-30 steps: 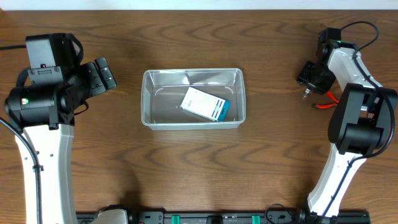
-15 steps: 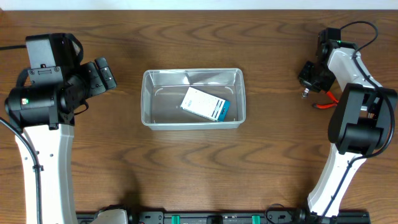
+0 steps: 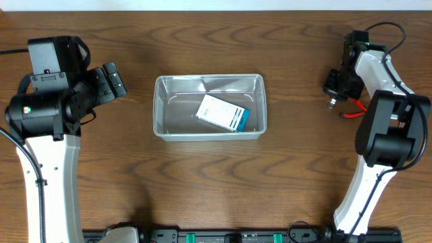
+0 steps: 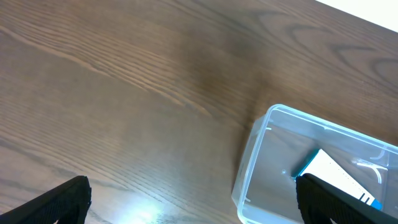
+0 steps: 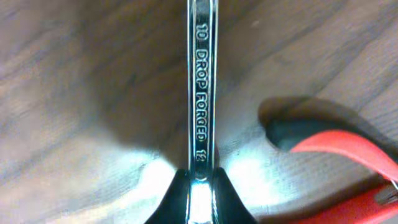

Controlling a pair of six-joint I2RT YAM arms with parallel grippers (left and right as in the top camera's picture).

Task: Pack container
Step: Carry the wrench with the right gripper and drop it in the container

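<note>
My right gripper is holding the wrench, which is still unpacked, so it will move to the left in the overhead view, over the box inside the container (image 3: 209, 106), and release it.
The clear plastic container (image 3: 209, 106) sits at the table's middle with a white and blue box (image 3: 223, 113) inside. It also shows in the left wrist view (image 4: 261, 162), with the box (image 4: 339, 180) in it. My left gripper (image 3: 113, 81) is open and empty, left of the container. My right gripper (image 3: 332, 88) is at the far right, shut on a steel wrench (image 5: 201, 93) stamped "DROP FORGED", just above the wood.
Red-handled pliers (image 3: 352, 108) lie on the table right beside the right gripper; they also show in the right wrist view (image 5: 336, 149). The table's back edge runs along the top of the overhead view.
</note>
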